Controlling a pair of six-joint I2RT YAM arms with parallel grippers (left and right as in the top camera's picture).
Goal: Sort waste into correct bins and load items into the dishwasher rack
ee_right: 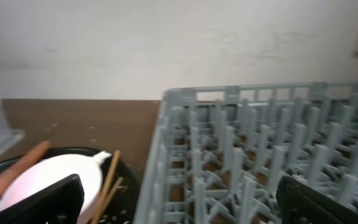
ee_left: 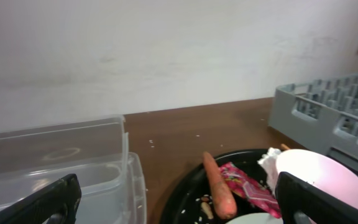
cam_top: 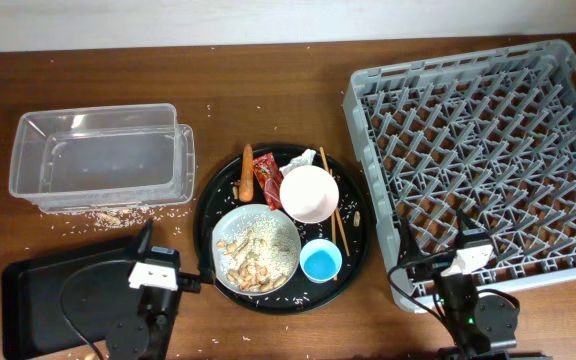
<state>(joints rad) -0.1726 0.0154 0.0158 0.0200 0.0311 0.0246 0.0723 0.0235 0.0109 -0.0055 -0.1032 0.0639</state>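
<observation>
The light-blue cup's opening faces up, so I will move my left gripper to the right in the overhead view next and tilt it down onto the cup's rim by the plate.
A round black tray (cam_top: 358, 262) holds an orange carrot (cam_top: 246, 172), a red snack wrapper (cam_top: 267, 182), a white tissue (cam_top: 303, 159), a white-pink bowl (cam_top: 309, 193), chopsticks (cam_top: 336, 218), a light-blue cup (cam_top: 320, 261) and a white plate (cam_top: 256, 249) with peanuts and rice. The grey rack (cam_top: 488, 150) stands at the right. The clear tub (cam_top: 98, 160) and the flat black tray (cam_top: 43, 290) are at the left. My left gripper (cam_top: 173, 255) is open and empty beside the plate. My right gripper (cam_top: 438, 250) is open and empty at the rack's near corner.
Rice grains and a few peanuts (cam_top: 113, 213) lie on the wooden table in front of the tub. The left wrist view shows the carrot (ee_left: 219, 186), wrapper (ee_left: 250, 186) and tub (ee_left: 61, 168). The right wrist view shows the rack (ee_right: 260, 155), bowl (ee_right: 58, 180) and chopsticks (ee_right: 107, 180).
</observation>
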